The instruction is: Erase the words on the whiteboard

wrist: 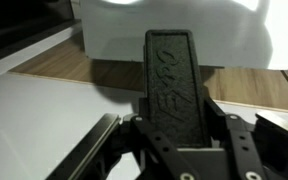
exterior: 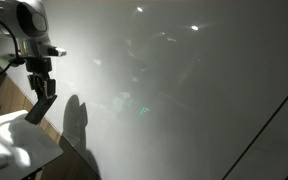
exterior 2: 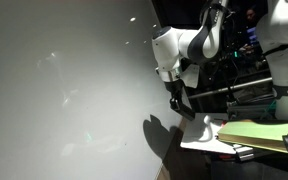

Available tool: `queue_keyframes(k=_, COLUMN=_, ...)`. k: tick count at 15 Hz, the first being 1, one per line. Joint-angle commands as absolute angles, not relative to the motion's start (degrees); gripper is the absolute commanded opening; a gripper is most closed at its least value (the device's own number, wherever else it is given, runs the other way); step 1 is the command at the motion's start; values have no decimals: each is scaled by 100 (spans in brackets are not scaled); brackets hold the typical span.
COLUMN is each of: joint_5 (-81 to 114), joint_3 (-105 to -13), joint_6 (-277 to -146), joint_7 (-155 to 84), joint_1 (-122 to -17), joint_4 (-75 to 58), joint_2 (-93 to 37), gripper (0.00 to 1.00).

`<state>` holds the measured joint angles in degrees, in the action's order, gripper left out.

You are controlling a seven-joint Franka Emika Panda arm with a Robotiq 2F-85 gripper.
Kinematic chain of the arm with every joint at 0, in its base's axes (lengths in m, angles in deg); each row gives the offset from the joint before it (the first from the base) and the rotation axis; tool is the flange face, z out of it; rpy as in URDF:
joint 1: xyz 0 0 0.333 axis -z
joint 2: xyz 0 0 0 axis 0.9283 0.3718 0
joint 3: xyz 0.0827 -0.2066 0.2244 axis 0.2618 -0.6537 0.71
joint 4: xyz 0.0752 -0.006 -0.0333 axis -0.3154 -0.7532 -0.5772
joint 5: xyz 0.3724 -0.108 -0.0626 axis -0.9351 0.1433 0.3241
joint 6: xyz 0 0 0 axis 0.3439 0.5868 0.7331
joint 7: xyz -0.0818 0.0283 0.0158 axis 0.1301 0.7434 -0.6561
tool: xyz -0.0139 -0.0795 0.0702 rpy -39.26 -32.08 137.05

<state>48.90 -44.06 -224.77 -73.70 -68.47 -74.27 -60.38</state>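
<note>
My gripper will move down, away from the board, and let go of the eraser on the small white table. The table is below my gripper and has open space for the eraser.
The whiteboard is a very large glossy grey-white board that fills both exterior views; its white surface also shows in the wrist view. A tiny faint mark sits near the board's middle, too small to read as words; it shows just as faintly in an exterior view. My gripper is shut on a long black eraser. It hangs beside the board's edge, well away from the mark. In the wrist view the gripper clamps the eraser's sides.
A small white table stands under the gripper, beside the board's edge. A wooden strip lies between the board and a white block. A thick yellow-green book and dark equipment lie behind the arm. Its shadow falls on the board.
</note>
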Motion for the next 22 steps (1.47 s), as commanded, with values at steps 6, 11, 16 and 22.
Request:
queue_keyframes(k=6, joint_5=4847, joint_3=-4600, joint_6=-22643, joint_7=-7268, joint_1=-6550, joint_4=-7489, joint_2=-5363, gripper=30)
queue_keyframes(k=11, joint_5=4849, joint_3=-4699, joint_6=-22678, joint_7=-7277, joint_1=-6599, joint_4=-7494, joint_2=-5137, gripper=30)
queue_keyframes(k=16, joint_5=4794, joint_3=-4764, joint_6=-22745, joint_7=-7241, joint_1=-6636, joint_4=-7492, joint_2=-5048, gripper=30)
queue_keyframes(k=22, joint_5=4672, joint_3=-4811, joint_6=-22922, joint_7=-7141, joint_1=-6633, joint_4=-7490, joint_2=-5092, gripper=86)
